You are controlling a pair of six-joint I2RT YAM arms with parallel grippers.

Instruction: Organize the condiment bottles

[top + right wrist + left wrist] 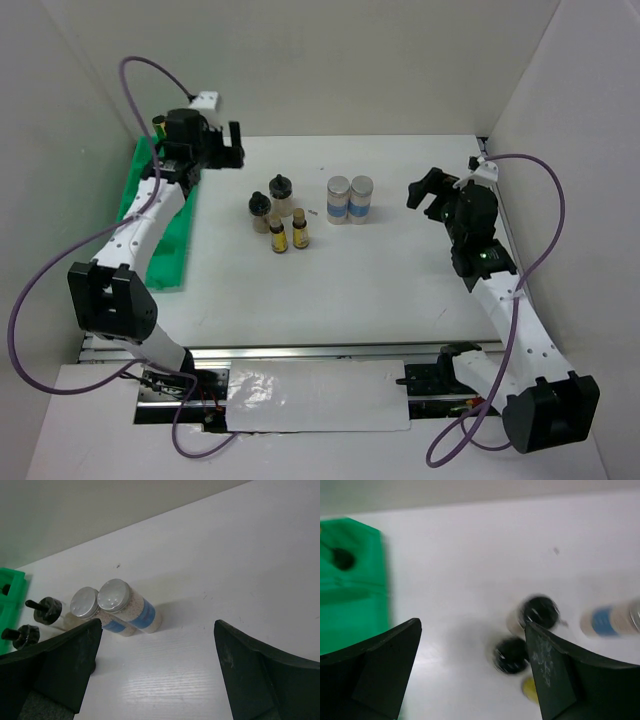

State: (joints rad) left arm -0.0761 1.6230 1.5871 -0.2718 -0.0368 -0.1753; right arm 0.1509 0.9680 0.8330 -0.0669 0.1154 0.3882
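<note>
The black cap nearer the green tray stands clear on that side, so the left gripper needs to move down and to the right in the top view onto that side of the cap.
Two black-capped bottles (260,210) (281,192) and two amber yellow-labelled bottles (278,237) (299,230) stand clustered mid-table. Two silver-lidded blue-labelled jars (339,198) (361,198) stand side by side to their right. My left gripper (236,143) is open and empty at the back left, above the table beside the green tray (150,215). Its blurred wrist view shows two black caps (540,611) (510,655) and one jar (610,622) below my left gripper (472,630). My right gripper (425,190) is open and empty, right of the jars. In its view, my right gripper (157,627) faces both jars (127,607) (85,605).
The green tray lies along the left wall, and its edge shows in the left wrist view (350,590) and the right wrist view (10,595). A small dark bottle (158,123) stands at the tray's far end. White walls close in the back and both sides.
</note>
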